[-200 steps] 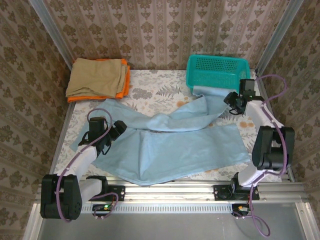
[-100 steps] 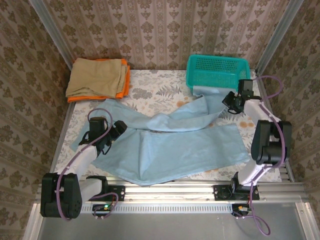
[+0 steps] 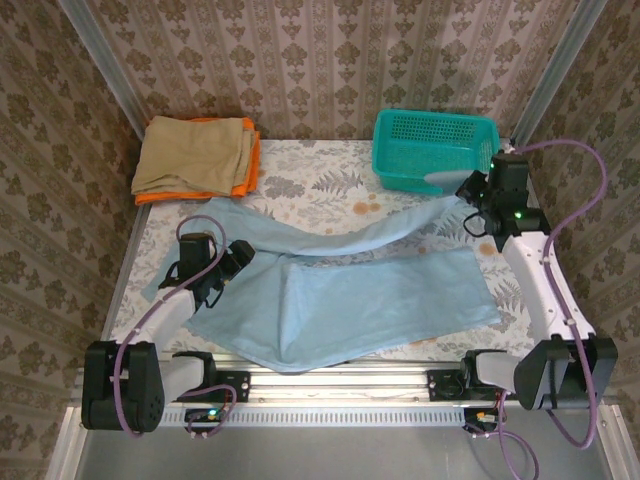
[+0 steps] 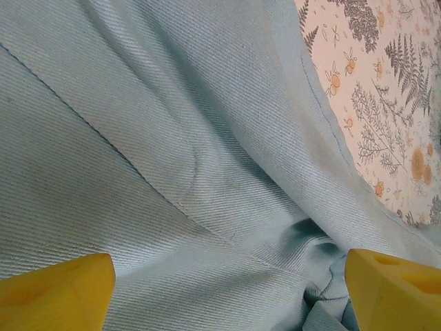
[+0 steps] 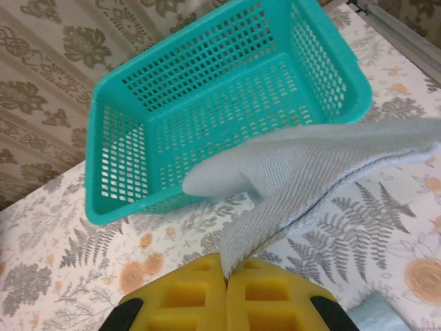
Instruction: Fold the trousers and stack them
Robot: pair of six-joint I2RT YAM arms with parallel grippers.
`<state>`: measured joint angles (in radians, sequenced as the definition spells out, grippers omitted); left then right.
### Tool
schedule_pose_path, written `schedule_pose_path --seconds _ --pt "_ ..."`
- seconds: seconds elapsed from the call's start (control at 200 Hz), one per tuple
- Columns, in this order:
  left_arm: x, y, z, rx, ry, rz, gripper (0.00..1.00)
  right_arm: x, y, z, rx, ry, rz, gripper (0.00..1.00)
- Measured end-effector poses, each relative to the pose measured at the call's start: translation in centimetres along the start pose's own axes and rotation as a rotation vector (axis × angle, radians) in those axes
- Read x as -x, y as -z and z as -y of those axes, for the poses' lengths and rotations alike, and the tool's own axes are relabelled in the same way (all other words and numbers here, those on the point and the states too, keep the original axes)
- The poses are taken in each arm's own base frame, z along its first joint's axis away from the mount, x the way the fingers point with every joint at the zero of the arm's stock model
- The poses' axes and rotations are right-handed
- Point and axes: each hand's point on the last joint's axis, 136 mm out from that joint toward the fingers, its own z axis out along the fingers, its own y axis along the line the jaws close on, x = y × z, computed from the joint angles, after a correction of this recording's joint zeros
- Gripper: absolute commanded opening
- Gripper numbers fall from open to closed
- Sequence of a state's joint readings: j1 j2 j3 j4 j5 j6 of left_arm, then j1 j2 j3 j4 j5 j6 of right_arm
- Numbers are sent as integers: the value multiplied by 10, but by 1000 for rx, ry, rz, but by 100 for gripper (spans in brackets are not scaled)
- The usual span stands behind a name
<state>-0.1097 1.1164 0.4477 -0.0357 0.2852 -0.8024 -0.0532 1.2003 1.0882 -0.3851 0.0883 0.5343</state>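
My right gripper is holding the hem and next needs to carry it back and down onto the flat front leg's end (image 3: 466,278) and let it go, because the raised leg still hangs by the basket.
The pale blue trousers (image 3: 350,300) lie spread across the table, one leg flat near the front and the other stretched diagonally up toward the back right. My right gripper (image 3: 478,195) is shut on the hem of that raised leg (image 5: 310,165), lifting it beside the basket; the yellow pads (image 5: 179,296) pinch the cloth edge. My left gripper (image 3: 222,272) hovers open over the waist end at the left, its yellow fingertips (image 4: 62,289) wide apart above the blue cloth (image 4: 172,138).
A teal mesh basket (image 3: 436,146) stands at the back right, close to the lifted leg. A tan folded cloth (image 3: 195,152) on an orange one (image 3: 250,175) sits at the back left. Floral tablecloth (image 3: 320,185) shows between them.
The right gripper closed on the leg's hem and lifted it up and rightward, pulling that leg taut and straight. The left gripper stayed in place, open.
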Motion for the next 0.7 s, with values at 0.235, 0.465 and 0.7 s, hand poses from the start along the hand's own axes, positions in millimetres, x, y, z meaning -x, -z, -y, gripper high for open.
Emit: schedule_pose_path --seconds 0.235,0.465,0.7 --pt "1 3 4 -18 -4 7 86 -84 15 55 -97 -30 -112 19" --pt "3 21 13 -55 -21 50 88 -125 51 89 -161 -52 -151 63" --pt "-1 30 13 -53 -20 47 88 -130 60 84 -137 -44 -189 59"
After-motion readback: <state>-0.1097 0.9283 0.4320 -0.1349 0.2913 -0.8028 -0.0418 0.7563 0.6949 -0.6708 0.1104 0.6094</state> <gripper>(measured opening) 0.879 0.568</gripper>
